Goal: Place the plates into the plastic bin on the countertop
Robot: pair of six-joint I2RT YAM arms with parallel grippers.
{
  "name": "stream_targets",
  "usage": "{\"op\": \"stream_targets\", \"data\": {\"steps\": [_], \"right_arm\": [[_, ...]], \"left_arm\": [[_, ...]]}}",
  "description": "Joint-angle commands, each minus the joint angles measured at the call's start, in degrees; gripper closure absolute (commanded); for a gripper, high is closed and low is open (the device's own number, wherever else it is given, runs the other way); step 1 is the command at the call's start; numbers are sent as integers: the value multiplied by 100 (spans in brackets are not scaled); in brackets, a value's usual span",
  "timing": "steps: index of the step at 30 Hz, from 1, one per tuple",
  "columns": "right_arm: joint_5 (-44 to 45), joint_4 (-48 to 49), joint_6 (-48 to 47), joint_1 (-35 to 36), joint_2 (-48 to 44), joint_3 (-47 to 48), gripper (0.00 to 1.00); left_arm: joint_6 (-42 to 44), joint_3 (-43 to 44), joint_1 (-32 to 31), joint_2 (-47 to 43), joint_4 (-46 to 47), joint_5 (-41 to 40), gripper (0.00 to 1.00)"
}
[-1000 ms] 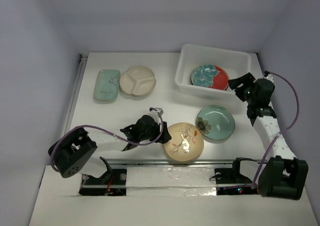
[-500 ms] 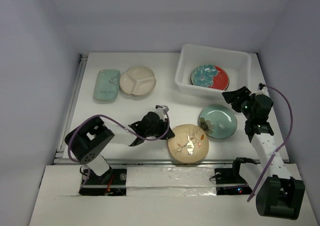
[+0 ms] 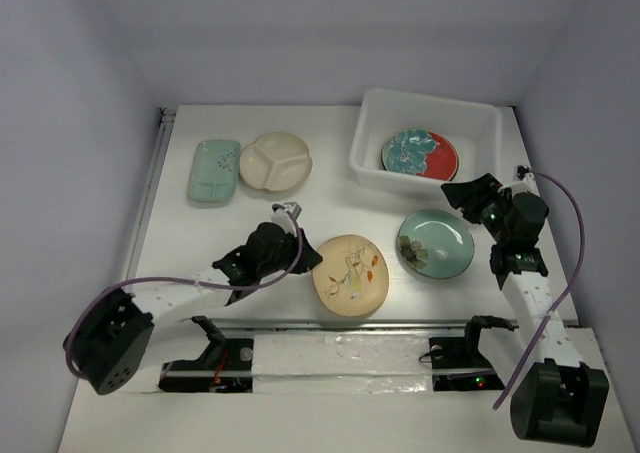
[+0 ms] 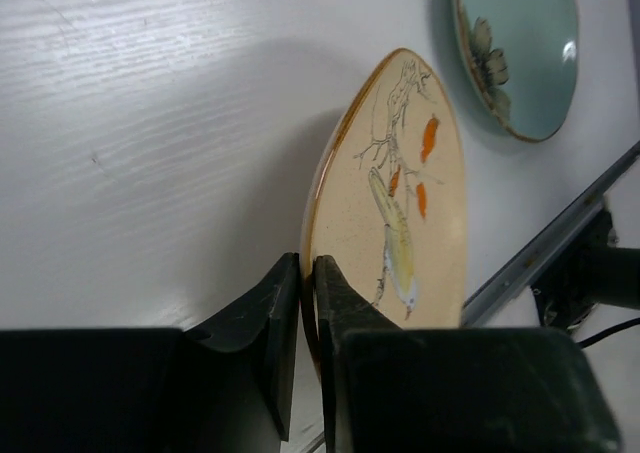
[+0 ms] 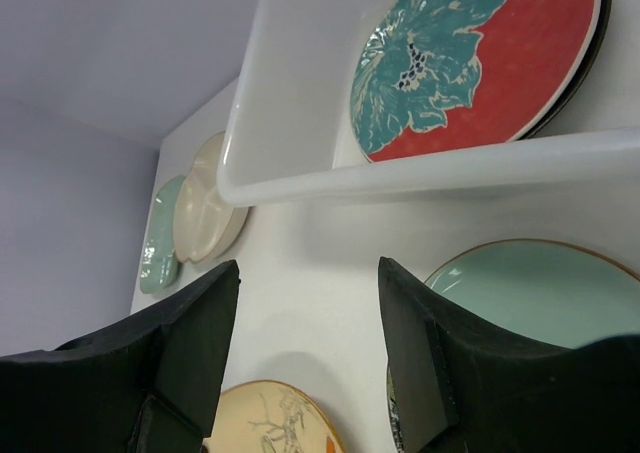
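Note:
The left gripper brings the tan plate (image 3: 350, 274) up and outward next, then down into the bin onto the red-and-teal plate (image 3: 420, 155), then releases it, since its top lies clear.
My left gripper (image 3: 303, 260) is shut on the left rim of the tan floral plate (image 3: 350, 274), which is tilted up off the countertop (image 3: 200, 233). In the left wrist view the jaws (image 4: 308, 308) pinch the tan plate (image 4: 400, 193) edge-on. My right gripper (image 3: 462, 195) stands open above the far edge of the celadon plate (image 3: 435, 241), holding nothing; the right wrist view shows its fingers (image 5: 310, 343) wide apart beside that plate (image 5: 540, 293). The plastic bin (image 3: 372, 138) holds the red-and-teal plate (image 3: 420, 155), with a dark rim (image 5: 592, 58) showing under it.
A mint rectangular plate (image 3: 214, 169) and a cream divided plate (image 3: 275, 161) lie side by side at the back left. A metal rail (image 3: 147, 208) runs along the left edge, another (image 3: 400, 324) along the front by the arm bases.
My left gripper has shut on the tan plate's rim, tilted it up and drawn it left. My right gripper came away from the bin toward the celadon plate, then held still.

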Motion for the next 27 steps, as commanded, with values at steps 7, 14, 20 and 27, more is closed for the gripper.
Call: {"op": "stream_targets", "data": {"steps": [7,14,20,27], "right_arm": [[-319,470,1,37,-33,-120,37],[-327,390,-8,37,-200,-111,37],[-274,382,-26,37,-262,-120,36],[67,84,-60,37,-568,-67,34]], "left_arm": [[-402,-48,426,-995,112,633,100],[-903,-22,777,-1434,552,976,100],[-1369,258,892,-1506,1211,1293,100],[-1474,839,997,-1251,1527,1459,100]]}}
